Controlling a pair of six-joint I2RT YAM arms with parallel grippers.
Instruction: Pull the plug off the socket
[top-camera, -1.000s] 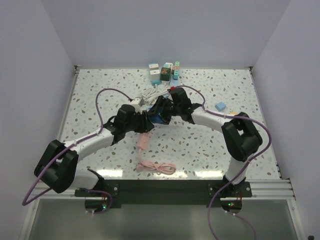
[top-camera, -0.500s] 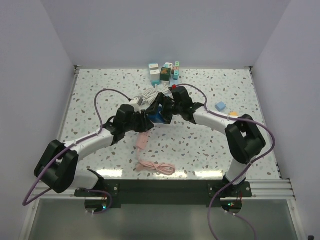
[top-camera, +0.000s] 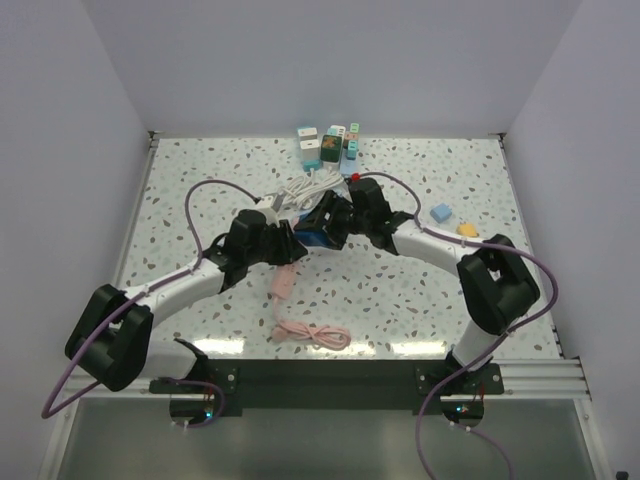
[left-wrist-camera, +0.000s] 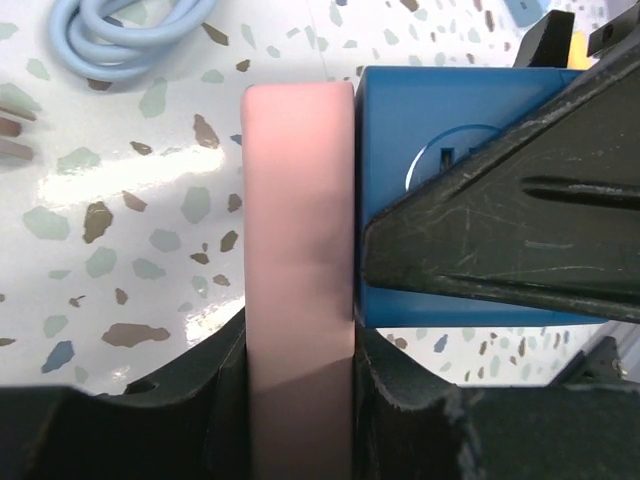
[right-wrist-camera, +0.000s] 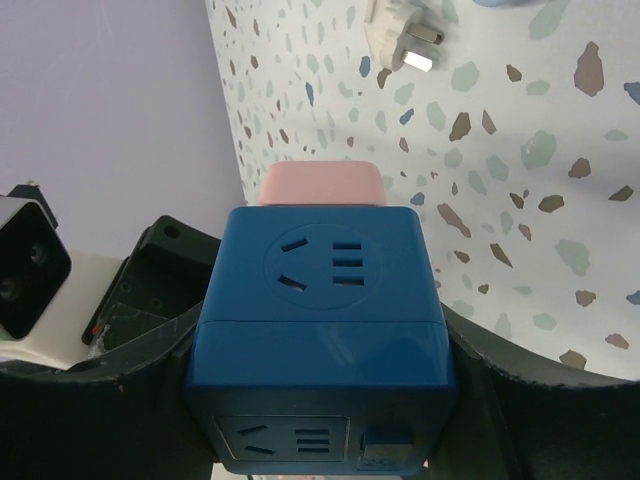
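The bare far table corner lies to the left of my left gripper in the top view. My left gripper should next pull off the socket, carry the pink power strip over to that corner, and then release there.
A blue cube socket is held above the table's middle, with a pink power strip seated flush against its side. My left gripper is shut on the pink power strip, whose body fills the gap between the fingers in the left wrist view. My right gripper is shut on the blue socket from both sides. The pink power strip shows behind the cube in the right wrist view. The power strip's pink cable hangs down to a coil near the front edge.
A white plug with its coiled cable lies just behind the grippers. Several small adapters stand at the back edge. A light blue block and a yellow piece lie on the right.
Both grippers, with blue socket and power strip between them, have risen slightly. The power strip remains against the blue socket. The pink cable has shifted a little.
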